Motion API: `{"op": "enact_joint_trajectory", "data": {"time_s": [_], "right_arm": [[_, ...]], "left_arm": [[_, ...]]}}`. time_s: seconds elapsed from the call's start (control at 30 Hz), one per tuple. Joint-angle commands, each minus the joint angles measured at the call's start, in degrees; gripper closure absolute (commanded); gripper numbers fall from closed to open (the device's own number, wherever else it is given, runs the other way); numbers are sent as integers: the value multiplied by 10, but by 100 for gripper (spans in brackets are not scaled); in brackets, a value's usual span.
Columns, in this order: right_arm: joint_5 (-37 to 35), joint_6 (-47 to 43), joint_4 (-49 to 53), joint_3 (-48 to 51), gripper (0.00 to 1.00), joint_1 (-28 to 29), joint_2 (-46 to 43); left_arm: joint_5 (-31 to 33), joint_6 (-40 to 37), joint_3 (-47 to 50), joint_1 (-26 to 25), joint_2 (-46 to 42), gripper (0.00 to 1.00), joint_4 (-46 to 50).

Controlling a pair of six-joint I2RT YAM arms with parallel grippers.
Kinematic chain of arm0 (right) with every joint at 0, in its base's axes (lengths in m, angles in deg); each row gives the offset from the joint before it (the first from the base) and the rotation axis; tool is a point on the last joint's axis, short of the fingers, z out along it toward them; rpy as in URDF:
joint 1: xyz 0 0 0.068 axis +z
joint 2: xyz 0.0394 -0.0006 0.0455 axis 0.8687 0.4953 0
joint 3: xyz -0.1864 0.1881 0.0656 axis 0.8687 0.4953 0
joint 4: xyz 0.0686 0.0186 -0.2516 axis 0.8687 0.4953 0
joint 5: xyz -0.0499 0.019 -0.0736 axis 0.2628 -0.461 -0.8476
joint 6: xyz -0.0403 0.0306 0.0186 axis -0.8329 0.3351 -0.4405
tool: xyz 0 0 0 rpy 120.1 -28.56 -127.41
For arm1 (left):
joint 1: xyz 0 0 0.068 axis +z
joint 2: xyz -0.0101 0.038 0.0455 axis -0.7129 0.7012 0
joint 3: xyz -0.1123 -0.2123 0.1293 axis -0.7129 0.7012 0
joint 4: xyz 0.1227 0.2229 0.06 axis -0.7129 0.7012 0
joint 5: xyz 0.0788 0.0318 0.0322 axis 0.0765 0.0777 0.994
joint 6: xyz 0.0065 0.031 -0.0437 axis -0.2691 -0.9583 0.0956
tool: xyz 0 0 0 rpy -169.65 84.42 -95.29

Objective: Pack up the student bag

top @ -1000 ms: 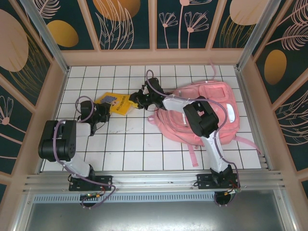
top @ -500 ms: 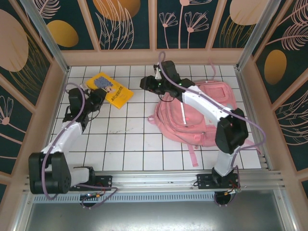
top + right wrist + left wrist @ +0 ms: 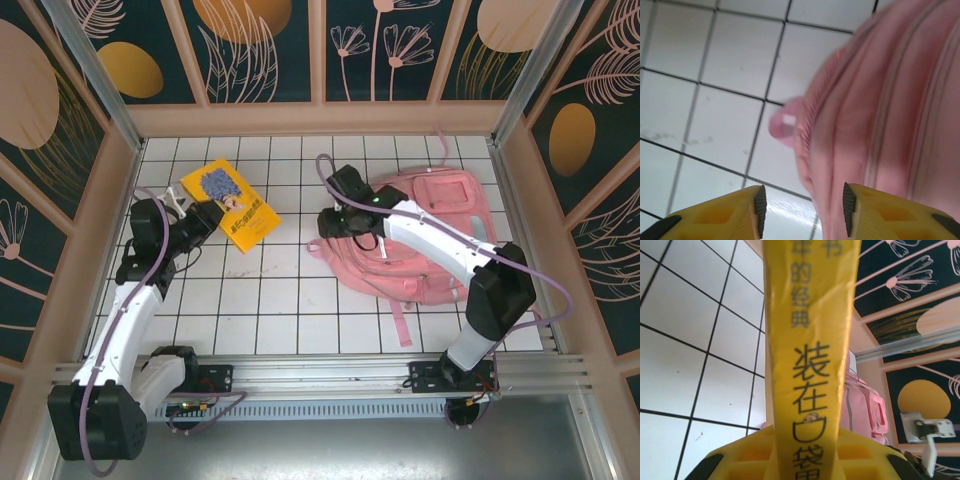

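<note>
My right gripper moves back and down next, farther over the bag, onto the fabric edge of its opening [image 3: 338,250], since bare tile still shows between my fingers.
The student bag [image 3: 420,235], a big matte pink backpack, lies flat on the right half of the white tiled table. My right gripper [image 3: 336,222] hovers at its left edge. In the right wrist view the right gripper [image 3: 804,205] is open, with the bag's pink rim [image 3: 880,100] running down between the jaws and a pink pull tab [image 3: 784,122] just beyond. A yellow book [image 3: 228,205] is held off the table at the back left. My left gripper [image 3: 204,216] is shut on the book's spine [image 3: 810,340], which carries black characters.
Pink straps [image 3: 402,322] trail from the bag toward the near edge. The bag [image 3: 865,407] shows to the right past the book in the left wrist view. Wooden-framed walls [image 3: 130,140] enclose the table [image 3: 280,300] on three sides.
The left arm stretched out and carried the book up and toward the back left. The right gripper left the book, rose and moved to the right, ending open above the bag's left edge.
</note>
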Motion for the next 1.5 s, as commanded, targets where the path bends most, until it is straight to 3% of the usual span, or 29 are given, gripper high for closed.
{"op": "enact_joint_trajectory", "data": {"time_s": [0.0,0.5,0.7,0.77,0.93,1.03,1.2,1.47], "right_arm": [[-48,-13,47,14,53,15,5],[-162,-4,88,-1,57,87,87],[-273,-1,127,-15,63,113,130],[-299,2,140,-21,67,119,140],[-321,5,149,-32,92,125,122],[-295,-3,146,-47,100,121,93],[-200,-14,127,-53,100,90,50],[-18,-17,85,-63,100,-22,-78]], "left_arm": [[-39,-23,2,-5,-21,100,-32],[-43,-19,-1,-6,-23,100,-35],[-46,-16,-1,-6,-26,100,-38],[-47,-14,-2,-6,-26,100,-38],[-49,-13,-3,-6,-24,100,-42],[-49,-14,-5,-6,-22,100,-42],[-54,-11,-6,-7,-18,100,-49],[-85,-10,-22,-24,4,100,-73]]}}
